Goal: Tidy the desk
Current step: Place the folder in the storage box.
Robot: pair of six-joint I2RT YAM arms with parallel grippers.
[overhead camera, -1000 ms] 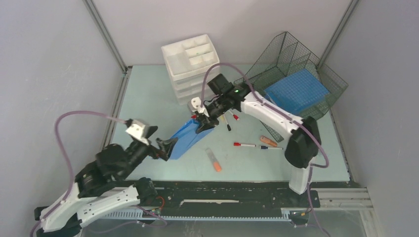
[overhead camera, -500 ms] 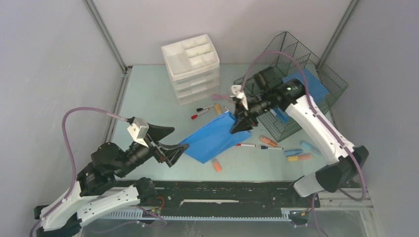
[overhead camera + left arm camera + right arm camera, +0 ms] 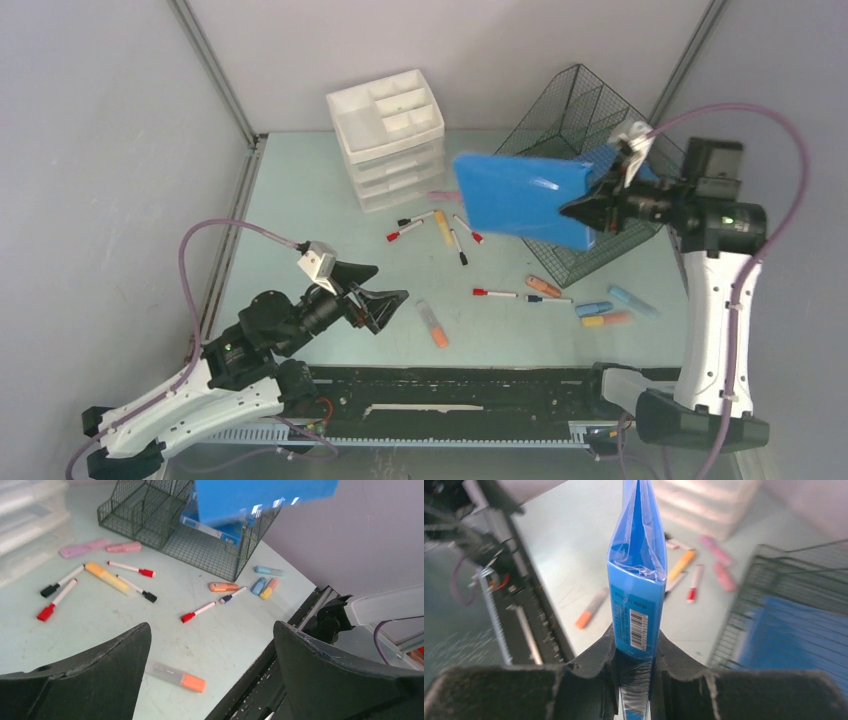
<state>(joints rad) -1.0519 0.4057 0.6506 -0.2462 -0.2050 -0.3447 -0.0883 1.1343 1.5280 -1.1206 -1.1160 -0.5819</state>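
Observation:
My right gripper swings outward over the wire-mesh tray's far section (image 3: 602, 120) next, turning the packet (image 3: 518, 198), then lowers and releases it, since another blue pack lies in the tray.
The desk (image 3: 300, 210) is a pale mint-green top strewn with pens. My right gripper (image 3: 580, 212) is shut on one edge of a flat blue plastic-wrapped packet (image 3: 518, 198), held in the air in front of the wire-mesh tray (image 3: 575, 100). In the right wrist view the packet (image 3: 636, 580) stands on edge between the jaws of this gripper (image 3: 635, 640), barcode facing the camera. My left gripper (image 3: 390, 282) hangs open and holds nothing, high over the desk's near-left part. In the left wrist view an orange highlighter (image 3: 176, 675) lies below this gripper (image 3: 211, 627).
A white drawer unit (image 3: 388, 135) stands at the back. Another blue pack (image 3: 794, 630) lies in the mesh tray. Red and black markers (image 3: 432, 222), a red pen (image 3: 495, 294) and several highlighters (image 3: 605, 310) lie scattered mid-desk. A black rail (image 3: 450, 385) runs along the near edge.
The right arm has swung the blue packet up and right, to the mesh tray. The left gripper has let go of it and shifted right, open.

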